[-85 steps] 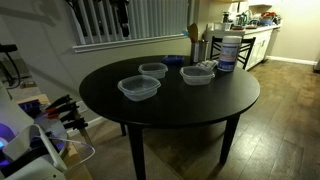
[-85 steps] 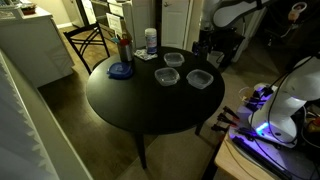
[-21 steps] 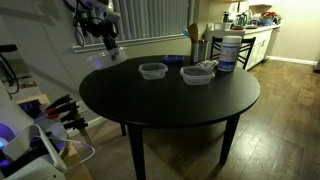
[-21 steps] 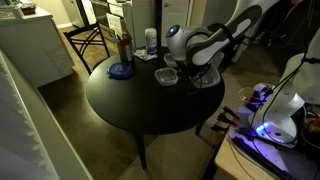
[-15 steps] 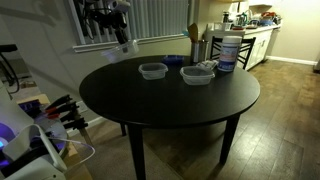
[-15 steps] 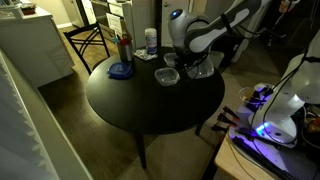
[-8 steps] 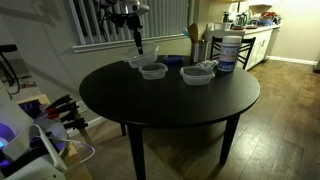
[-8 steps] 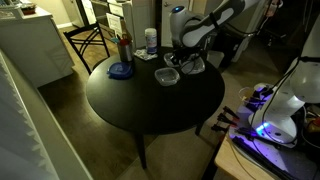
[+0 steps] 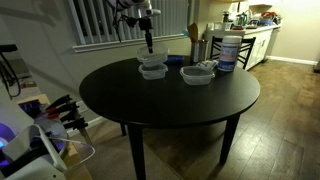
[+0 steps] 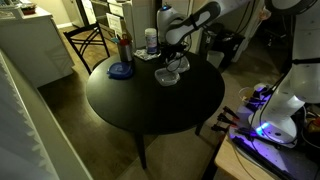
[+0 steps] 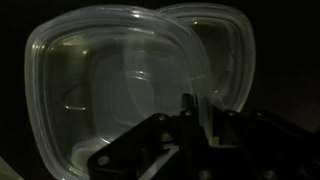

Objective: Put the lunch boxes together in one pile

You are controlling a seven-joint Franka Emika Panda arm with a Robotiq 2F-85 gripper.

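Note:
The gripper shifts to the right in the wrist view next, then lowers into the lower lunch box [image 11: 228, 50], since it shows offset past the held one's edge.
My gripper [image 9: 149, 44] [image 10: 175, 52] is shut on the rim of a clear lunch box [image 9: 152, 60] [image 10: 179, 66]. That box hangs just above a second clear lunch box [image 9: 152, 72] [image 10: 166, 77] on the round dark table [image 9: 170, 110]. In the wrist view the held lunch box [image 11: 115, 90] fills the picture, gripped at its near rim by my gripper [image 11: 200, 106]. The lower lunch box [image 11: 228, 50] shows past its right edge, offset from it. A third lunch box [image 9: 197, 75], empty, rests further along the table.
A tall white tub with a blue label [image 9: 228, 50] [image 10: 150, 40] stands at the table's far edge. A flat blue dish [image 10: 121, 70] and a holder with kitchen utensils [image 10: 125, 46] sit nearby. A chair [image 10: 90, 42] stands beyond the table.
My gripper has closed on the lunch box and lifted it from the table, and it now hangs just above the second lunch box. The jaws were wide open before.

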